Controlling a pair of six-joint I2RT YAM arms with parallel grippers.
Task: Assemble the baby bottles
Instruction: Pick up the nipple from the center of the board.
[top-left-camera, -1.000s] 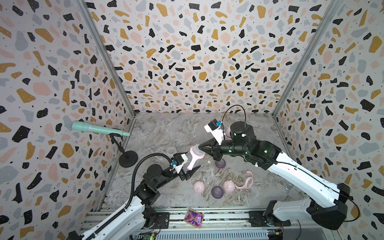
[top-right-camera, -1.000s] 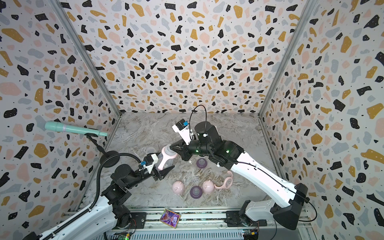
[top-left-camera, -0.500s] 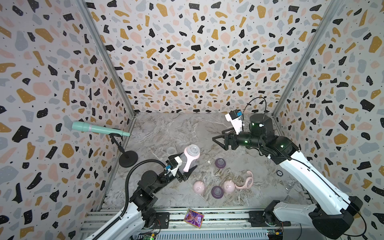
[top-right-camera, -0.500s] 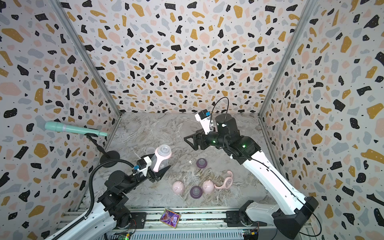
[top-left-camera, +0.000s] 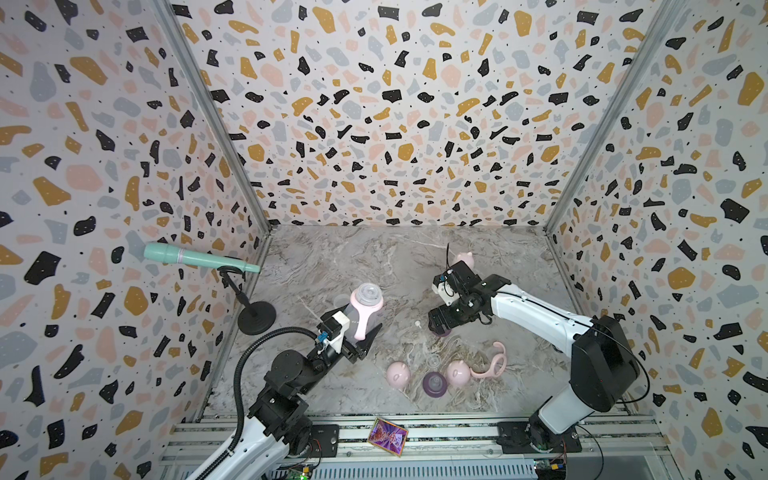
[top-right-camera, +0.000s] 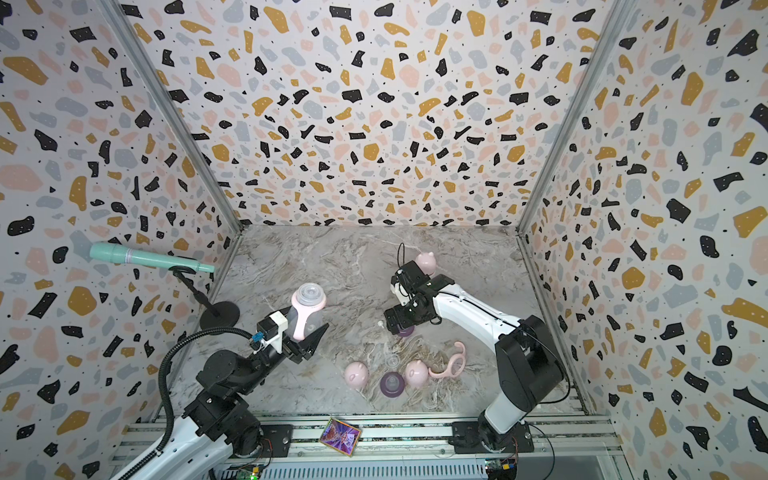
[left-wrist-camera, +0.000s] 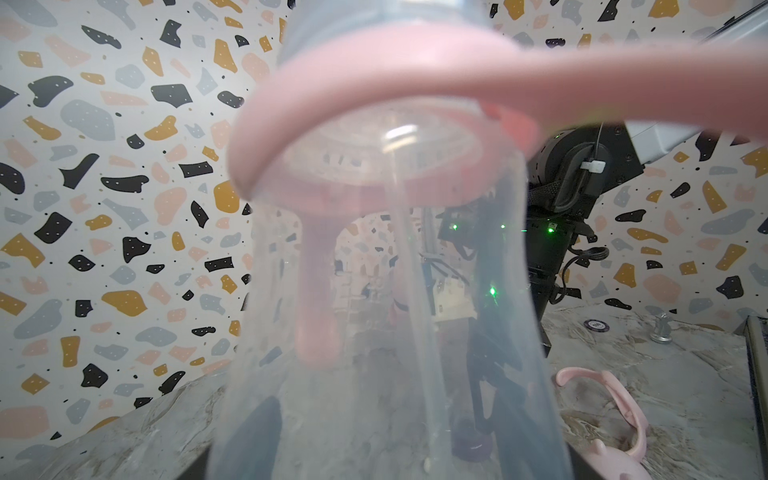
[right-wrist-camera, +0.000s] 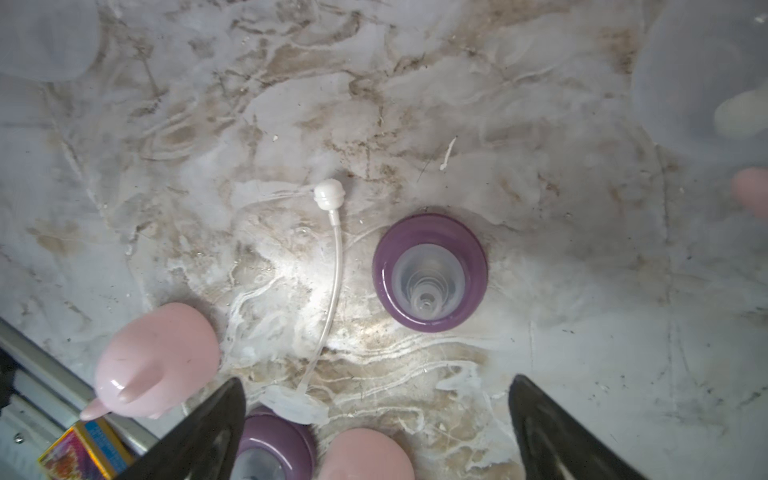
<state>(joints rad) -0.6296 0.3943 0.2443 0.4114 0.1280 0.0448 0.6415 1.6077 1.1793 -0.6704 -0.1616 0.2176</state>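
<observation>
Next, my right gripper moves down around the purple teat ring's outer rim (top-left-camera: 444, 332) (right-wrist-camera: 429, 272), since its fingers already stand wider apart than the ring on the marble below.
My left gripper (top-left-camera: 358, 337) is shut on a clear baby bottle (top-left-camera: 365, 306) with a pink two-handled collar, holding it tilted above the table's left half; the bottle (left-wrist-camera: 390, 291) fills the left wrist view. My right gripper (top-left-camera: 439, 323) hangs open and empty just above a purple teat ring (right-wrist-camera: 430, 272) that stands on the marble, its fingertips (right-wrist-camera: 216, 419) spread wide. In both top views the ring (top-right-camera: 405, 331) peeks out from under that gripper. Near the front lie two pink dome caps (top-left-camera: 398, 372) (top-left-camera: 458, 372), another purple teat ring (top-left-camera: 434, 383) and a loose pink handled collar (top-left-camera: 492, 361).
A third pink cap (top-left-camera: 465, 259) sits behind the right arm. A clear straw with a white weight (right-wrist-camera: 332, 249) lies beside the ring. A teal microphone (top-left-camera: 195, 258) on a black stand (top-left-camera: 256, 318) occupies the left edge. A colourful card (top-left-camera: 387, 435) rests on the front rail.
My right gripper let go at the bottle's top, opened wide, swung back to the right and came down over the purple teat ring. The left gripper kept the bottle, pulling it slightly back.
</observation>
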